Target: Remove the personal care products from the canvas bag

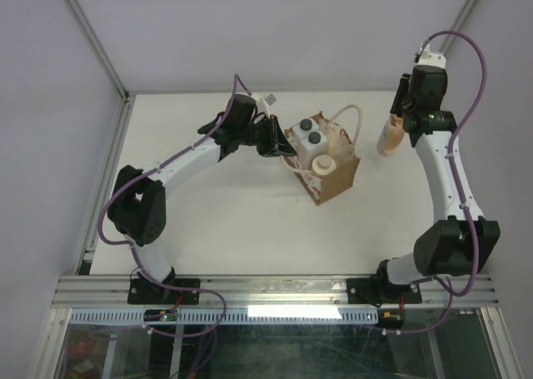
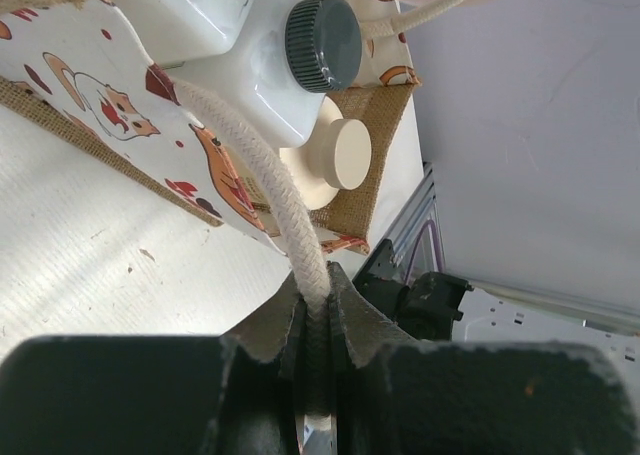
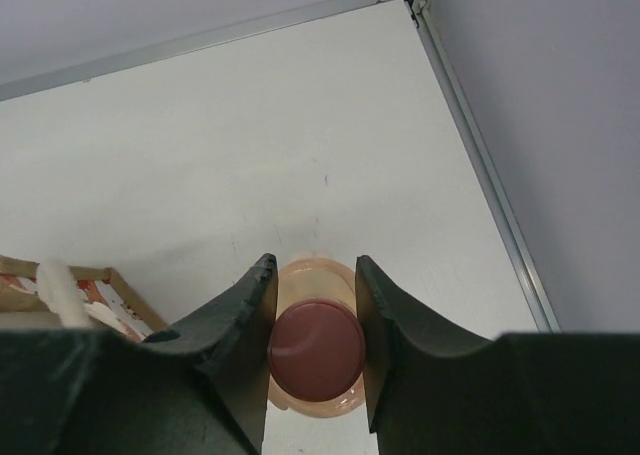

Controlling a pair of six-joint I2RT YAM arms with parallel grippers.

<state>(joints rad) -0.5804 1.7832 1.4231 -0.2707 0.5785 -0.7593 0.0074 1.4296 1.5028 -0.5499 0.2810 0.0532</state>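
The bare tabletop is below my right gripper and clear of the bag. I will move down to stand the peach bottle [image 1: 388,137] upright and release it there.
The canvas bag [image 1: 337,177] stands mid-table, its printed side [image 2: 110,105] facing my left wrist camera. My left gripper [image 1: 283,146] is at the bag's left rim, shut on one cream rope handle [image 2: 270,185], which runs straight between the jaws [image 2: 318,300]. Inside the bag stand two white bottles with dark caps [image 1: 310,133] [image 2: 322,42] and a cream bottle [image 1: 323,164] [image 2: 345,155]. To the right of the bag, my right gripper [image 1: 398,119] [image 3: 315,305] is shut on the upright peach bottle [image 1: 388,137], its dark pink cap [image 3: 315,350] between the fingers. Whether its base touches the table I cannot tell.
The bag's other handle [image 1: 350,117] loops up at its far side. A metal frame rail [image 3: 480,155] and the wall run close to the right of the peach bottle. White tabletop [image 1: 233,221] lies in front of the bag.
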